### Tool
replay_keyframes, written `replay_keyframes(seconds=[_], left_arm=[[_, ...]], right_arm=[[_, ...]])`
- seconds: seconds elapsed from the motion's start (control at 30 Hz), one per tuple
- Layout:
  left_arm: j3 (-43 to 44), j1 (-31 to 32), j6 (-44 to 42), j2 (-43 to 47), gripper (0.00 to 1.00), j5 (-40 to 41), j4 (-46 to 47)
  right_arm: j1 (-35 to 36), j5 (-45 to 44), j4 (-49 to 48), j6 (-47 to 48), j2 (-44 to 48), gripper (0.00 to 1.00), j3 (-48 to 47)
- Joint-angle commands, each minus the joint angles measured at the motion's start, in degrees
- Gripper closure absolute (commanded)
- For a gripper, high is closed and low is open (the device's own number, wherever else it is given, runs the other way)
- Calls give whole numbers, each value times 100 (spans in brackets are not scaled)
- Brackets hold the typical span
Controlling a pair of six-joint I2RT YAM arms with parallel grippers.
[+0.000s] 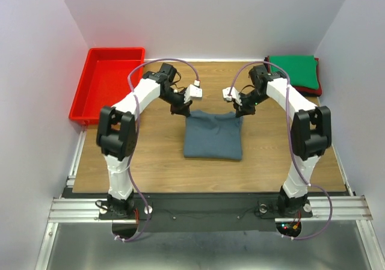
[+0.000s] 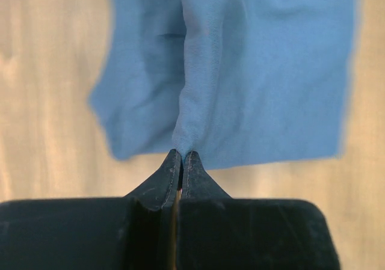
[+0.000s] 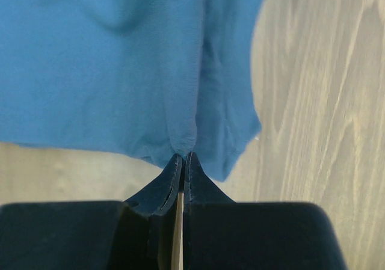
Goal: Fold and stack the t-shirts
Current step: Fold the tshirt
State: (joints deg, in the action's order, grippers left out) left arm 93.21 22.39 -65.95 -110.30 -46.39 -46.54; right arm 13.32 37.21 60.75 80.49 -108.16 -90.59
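The left gripper eases outward and down to the table just short of the t-shirt's far edge [image 1: 192, 109] next and releases the t-shirt's corner, since its pinched cloth stands raised.
A slate blue-grey t-shirt [image 1: 213, 139] lies folded in the middle of the wooden table. My left gripper [image 1: 184, 110] is shut on its far left corner; the left wrist view shows the cloth [image 2: 258, 71] pinched at the gripper [image 2: 181, 154] tips. My right gripper [image 1: 239, 111] is shut on its far right corner, with the cloth [image 3: 120, 71] pinched at that gripper [image 3: 183, 156] too. A green t-shirt [image 1: 293, 70] lies folded at the far right on top of a red one [image 1: 314, 89], with a dark layer under them.
A red plastic tray [image 1: 90, 95] stands at the far left corner of the table. White walls close in the left, right and back. The arm bases sit on a metal rail [image 1: 204, 208] at the near edge.
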Motion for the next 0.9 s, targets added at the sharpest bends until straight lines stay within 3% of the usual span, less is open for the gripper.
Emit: replay_keyframes(seconds=[0.0, 0.23, 0.4, 0.43, 0.5, 0.53, 0.57, 0.67, 0.87], left_arm=[[1204, -130, 100, -772, 98, -143, -548], [2350, -130, 680, -1889, 95, -54, -689], [2272, -130, 873, -2004, 91, -2, -488], [2246, -130, 882, -1987, 88, 7, -470], [2219, -130, 1049, -1916, 73, 33, -312], [2219, -130, 1102, -1873, 64, 103, -242], [2228, -147, 1102, -1803, 59, 130, -258], [2114, -235, 1128, -1583, 52, 17, -172], [1403, -139, 1277, -941, 45, -28, 679]], right_arm=[[-198, 199, -142, 160, -502, 99, -503], [-260, -47, -344, 117, -1057, 99, -512], [-427, -65, -441, -253, -1278, 99, -873], [-444, -39, -450, -253, -1269, 99, -899], [-471, -12, -424, -314, -1199, 97, -917], [-471, -64, -424, -341, -1147, 89, -900], [-462, -126, -424, -428, -1050, 66, -899], [-549, -162, -441, -744, -944, 43, -1039], [-629, 802, -468, -2850, -1714, 40, -2399]])
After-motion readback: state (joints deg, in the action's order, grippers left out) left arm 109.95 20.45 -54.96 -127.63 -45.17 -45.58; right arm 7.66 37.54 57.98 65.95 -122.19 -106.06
